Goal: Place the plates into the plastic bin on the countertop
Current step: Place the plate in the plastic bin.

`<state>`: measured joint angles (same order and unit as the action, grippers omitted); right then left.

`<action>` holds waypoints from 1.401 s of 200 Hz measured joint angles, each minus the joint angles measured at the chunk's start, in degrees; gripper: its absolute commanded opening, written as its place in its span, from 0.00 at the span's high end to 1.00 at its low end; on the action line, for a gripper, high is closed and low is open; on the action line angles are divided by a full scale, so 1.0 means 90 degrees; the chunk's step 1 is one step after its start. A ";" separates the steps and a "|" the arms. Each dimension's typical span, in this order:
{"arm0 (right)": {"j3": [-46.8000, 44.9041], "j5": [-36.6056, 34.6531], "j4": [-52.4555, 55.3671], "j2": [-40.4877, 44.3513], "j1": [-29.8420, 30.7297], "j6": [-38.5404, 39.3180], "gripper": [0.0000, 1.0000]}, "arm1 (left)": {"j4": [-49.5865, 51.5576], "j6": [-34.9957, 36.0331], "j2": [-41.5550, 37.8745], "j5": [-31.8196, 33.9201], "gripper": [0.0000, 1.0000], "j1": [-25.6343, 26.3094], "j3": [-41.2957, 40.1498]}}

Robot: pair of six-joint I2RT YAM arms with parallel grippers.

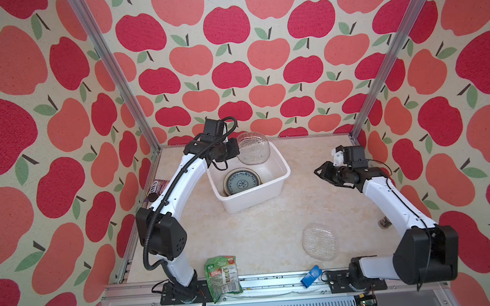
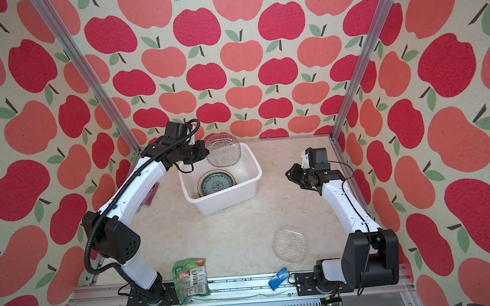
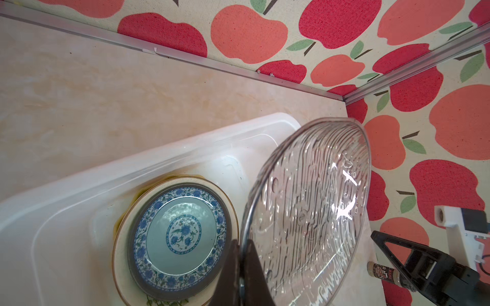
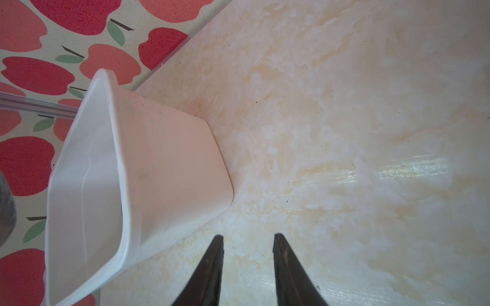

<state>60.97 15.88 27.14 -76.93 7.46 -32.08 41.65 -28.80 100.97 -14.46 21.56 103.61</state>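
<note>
The blue patterned plate (image 1: 241,183) (image 3: 180,235) is on top of the stack below the glass plate. My left gripper will next go down into the bin, tilt the glass plate flat onto that plate and let go of the glass plate's rim.
My left gripper (image 3: 241,245) is shut on the rim of a ribbed glass plate (image 1: 252,147) (image 3: 310,212). It holds the plate tilted on edge above the far right part of the plastic bin (image 1: 250,202) (image 3: 159,156). Inside the bin a blue patterned plate (image 1: 241,183) (image 3: 180,235) tops a stack, with a dark rim and a cream rim showing under it. A second glass plate (image 1: 320,241) lies flat on the countertop (image 1: 258,232) at the front right. My right gripper (image 1: 317,172) (image 4: 248,238) hovers right of the bin, open and holding nothing.
A green snack packet (image 1: 223,277) and a blue object (image 1: 311,276) lie on the front rail. A purple packet (image 1: 159,187) sits by the left wall behind my left arm. A small bottle (image 1: 384,223) stands near the right wall. Aluminium rails frame the countertop.
</note>
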 measured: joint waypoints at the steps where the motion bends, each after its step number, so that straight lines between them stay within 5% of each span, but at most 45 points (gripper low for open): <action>1: 0.0015 -0.0012 0.0019 0.0002 0.0000 0.0015 0.65 | 0.0036 -0.0002 0.0017 -0.0002 1.00 -0.0007 0.0022; 84: 0.0437 -0.0345 0.1144 -0.0435 0.0000 0.0109 0.65 | 0.1484 -0.0017 0.0578 -0.0153 1.00 -0.0134 0.0602; 218: 0.1943 -0.0335 0.1486 -0.1819 0.0002 0.0114 0.66 | 0.2283 0.0029 0.1722 0.0044 1.00 -0.0461 0.0549; 249: 0.2169 -0.0316 0.1537 -0.2040 0.0017 0.0112 0.66 | 0.2521 0.0095 0.1916 0.0158 0.63 -0.0469 0.0857; 280: 0.2229 -0.0304 0.1632 -0.2120 0.0032 0.0119 0.65 | 0.2620 0.0151 0.1926 0.0272 0.59 -0.0481 0.0879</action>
<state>81.03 13.15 41.82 -96.01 7.75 -31.00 65.23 -27.44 118.30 -12.01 17.23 111.53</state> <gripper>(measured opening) 0.344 0.406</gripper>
